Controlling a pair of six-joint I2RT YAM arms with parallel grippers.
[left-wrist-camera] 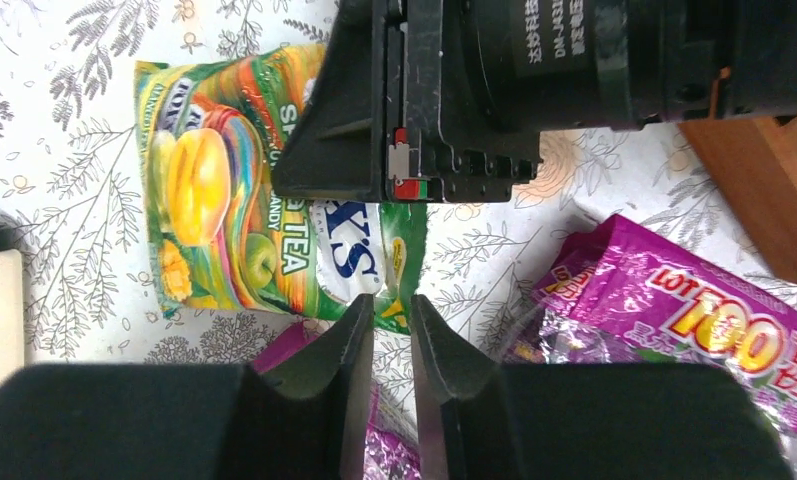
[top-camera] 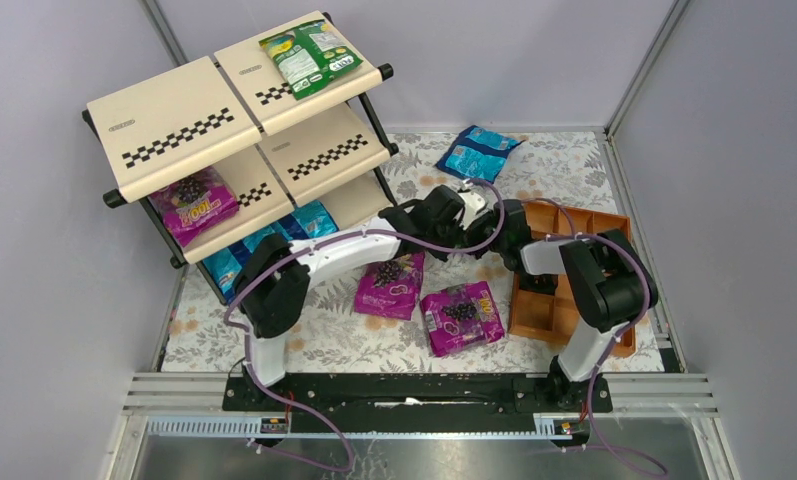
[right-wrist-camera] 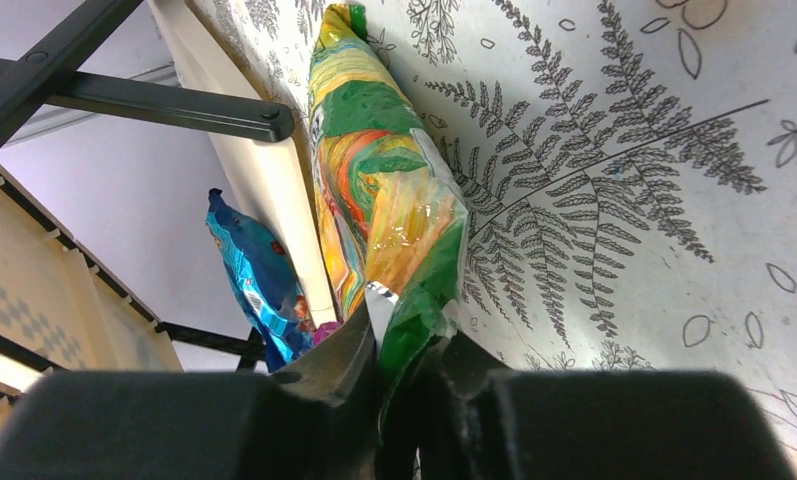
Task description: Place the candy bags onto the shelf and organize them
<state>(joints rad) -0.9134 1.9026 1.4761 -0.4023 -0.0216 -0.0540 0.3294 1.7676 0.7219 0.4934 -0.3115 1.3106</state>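
Observation:
My right gripper needs to lift the FOX'S bag first, so that the bag can get over the top shelf [top-camera: 193,108] beside the green bag, where the shelf is empty.
A green-yellow FOX'S candy bag [left-wrist-camera: 224,190] is held up above the floral cloth by my right gripper; in the top view the arms hide it. My right gripper [right-wrist-camera: 406,345] is shut on the bag's green end seam [right-wrist-camera: 414,300]; it also shows in the left wrist view [left-wrist-camera: 286,180] over the bag. My left gripper [left-wrist-camera: 392,310] hovers at the bag's lower corner, jaws a narrow gap apart with nothing between them. In the top view both grippers, left [top-camera: 454,215] and right [top-camera: 486,222], meet mid-table. Two magenta bags [top-camera: 389,285] [top-camera: 462,317] and a blue bag [top-camera: 477,150] lie on the table.
The shelf holds a green bag [top-camera: 309,55] on top, a magenta bag [top-camera: 194,205] in the middle and blue bags [top-camera: 264,240] at the bottom. An orange-brown compartment tray [top-camera: 564,300] stands at the right. The shelf's black frame [right-wrist-camera: 174,105] is close to the right gripper.

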